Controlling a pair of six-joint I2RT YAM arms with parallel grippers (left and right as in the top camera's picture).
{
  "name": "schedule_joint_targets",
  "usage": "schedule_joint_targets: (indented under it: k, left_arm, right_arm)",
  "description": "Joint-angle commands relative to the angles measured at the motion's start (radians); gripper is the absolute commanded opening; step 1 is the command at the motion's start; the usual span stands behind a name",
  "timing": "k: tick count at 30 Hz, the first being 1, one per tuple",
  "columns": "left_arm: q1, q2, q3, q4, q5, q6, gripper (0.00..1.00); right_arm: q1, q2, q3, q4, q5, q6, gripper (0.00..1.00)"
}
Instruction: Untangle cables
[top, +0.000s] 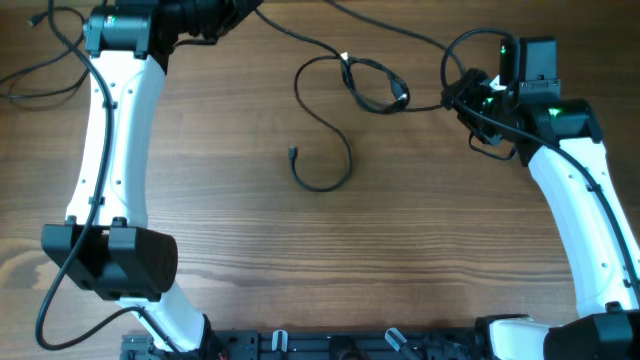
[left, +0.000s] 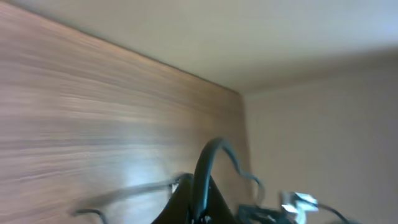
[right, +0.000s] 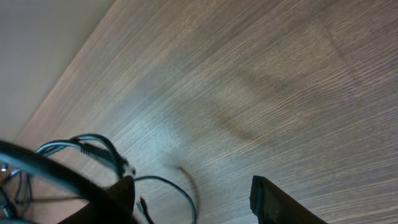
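My left gripper needs to pull the black cable up, then let go while still high above the table, because the cable runs into the tangled loop.
A thin black cable runs from my left gripper (top: 228, 14) at the table's far edge down to a small tangled loop of cables (top: 372, 85), and on toward my right gripper (top: 462, 96). A separate curled cable (top: 335, 170) with a small plug lies in the middle of the table. In the left wrist view my left gripper (left: 199, 190) is shut on a black cable (left: 209, 154), which arches up out of the fingers. In the right wrist view my right gripper (right: 191, 186) is partly open, with a curved cable (right: 177, 185) on the table between the fingers and the looped bundle (right: 93, 144) further off.
A loose black cable with a plug lies at the table's far left corner. A white tag (top: 346, 58) sits on the cable near the tangle. The table's far edge (left: 186, 67) is close to the left gripper. The arm bases (top: 350, 345) line the near edge.
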Motion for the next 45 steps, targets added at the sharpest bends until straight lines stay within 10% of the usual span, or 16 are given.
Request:
schedule_joint_targets:
  k: [1, 8, 15, 22, 30, 37, 45]
  left_arm:
    - [0.018, -0.039, 0.014, -0.001, -0.193, 0.001, 0.04]
    - [0.020, -0.040, 0.014, 0.372, 0.364, -0.150, 0.04]
    - [-0.075, -0.040, 0.014, 0.775, 0.646, -0.400, 0.04]
    - [-0.131, -0.041, 0.014, 0.816, 0.622, -0.412, 0.04]
    - [-0.230, -0.064, 0.014, 1.401, 0.654, -0.679, 0.04]
    - [-0.205, -0.065, 0.014, 1.162, 0.480, -0.676, 0.04]
    - [-0.203, -0.073, 0.014, 1.371, 0.364, -0.871, 0.04]
  right_arm:
    - [-0.043, -0.006, -0.003, -0.001, 0.011, 0.045, 0.60]
    - [-0.107, -0.010, -0.003, -0.002, -0.048, 0.106, 0.43]
    - [-0.107, -0.010, -0.003, -0.003, -0.092, 0.105, 0.61]
    - [-0.107, -0.010, -0.003, -0.031, -0.092, 0.103, 0.63]
    - [-0.107, -0.010, -0.003, -0.032, -0.092, 0.102, 0.65]
    - [-0.106, -0.010, -0.003, -0.027, -0.167, 0.070, 0.75]
    - [-0.064, -0.010, -0.003, 0.076, -0.383, -0.284, 1.00]
